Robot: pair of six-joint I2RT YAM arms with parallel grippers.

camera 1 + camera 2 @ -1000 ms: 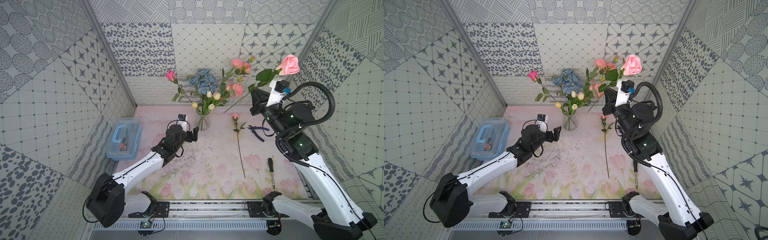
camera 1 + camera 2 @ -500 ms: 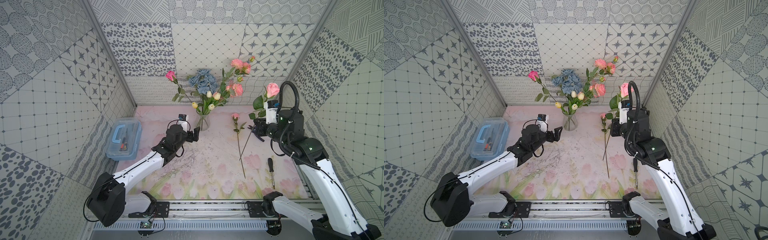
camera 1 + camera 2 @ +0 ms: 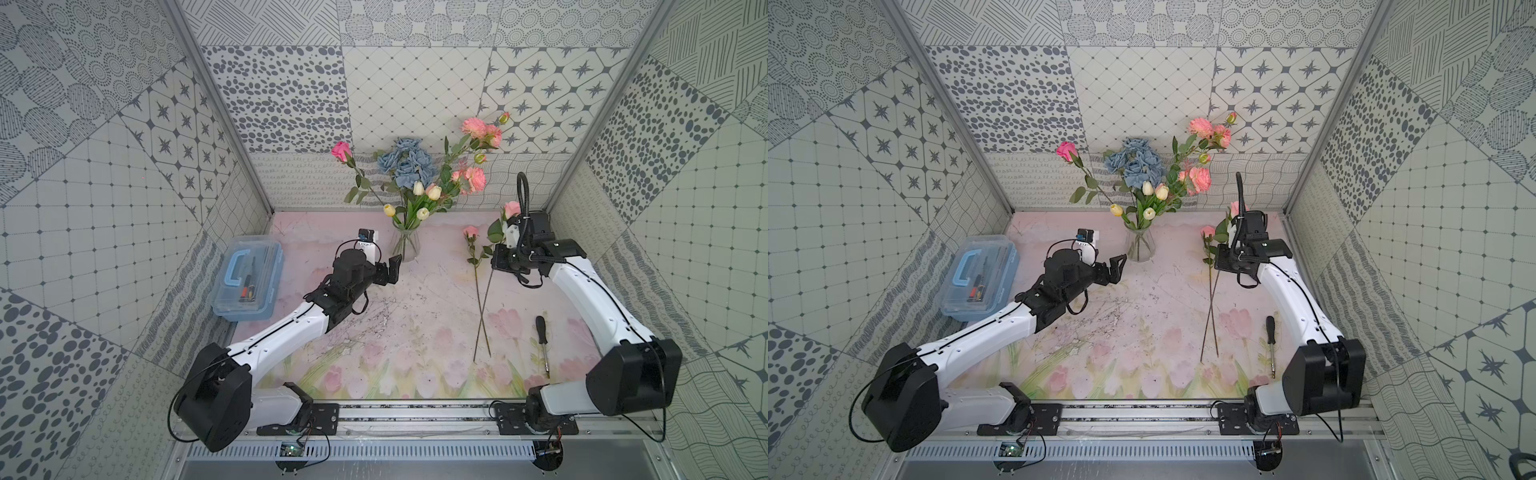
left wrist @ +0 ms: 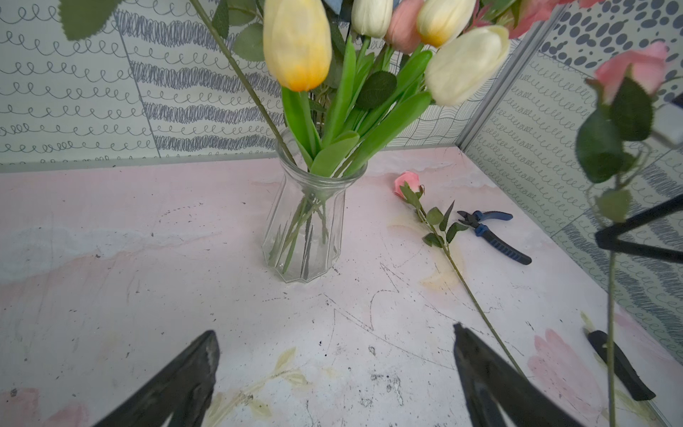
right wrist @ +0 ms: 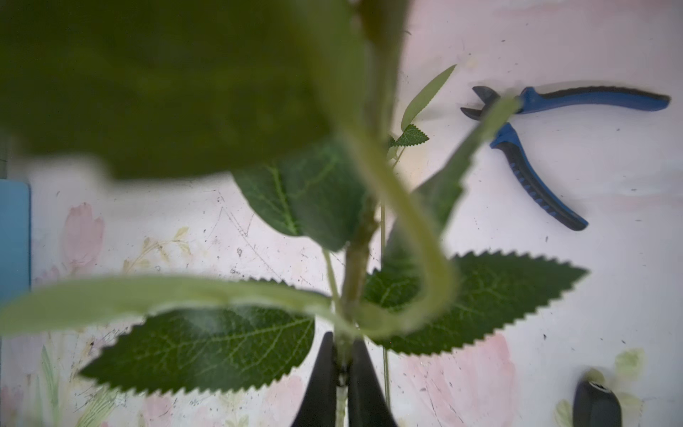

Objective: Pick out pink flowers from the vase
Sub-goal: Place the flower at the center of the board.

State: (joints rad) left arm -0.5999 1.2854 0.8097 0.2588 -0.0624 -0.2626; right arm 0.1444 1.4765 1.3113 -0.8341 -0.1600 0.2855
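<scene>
I need to lower my right gripper toward the lying rose's leafy stem [image 3: 477,260] [image 5: 403,139] on the vase side and let go of the held stem next to it.
The clear ribbed vase [image 3: 405,248] [image 3: 1140,248] [image 4: 303,236] stands at the back of the mat. It holds blue roses, cream tulips and pink flowers: a pink rose [image 3: 341,148] leaning left and ruffled salmon blooms [image 3: 475,178] on the right. One pink rose [image 3: 470,232] [image 4: 406,182] lies on the mat. My right gripper [image 3: 495,262] [image 5: 342,345] is shut on the stem of another pink rose [image 3: 512,208], whose stem slants down across the lying one. My left gripper [image 3: 392,268] [image 4: 334,332] stands open and empty just short of the vase.
A clear toolbox with a blue handle [image 3: 247,282] sits at the left wall. Blue-handled pliers [image 4: 491,233] [image 5: 536,140] lie under my right wrist, hidden in both top views. A black screwdriver [image 3: 542,345] lies at the front right.
My right arm came down from high up with the pink rose, and its stem now slants across the stem of the rose lying on the mat. The left arm has not moved.
</scene>
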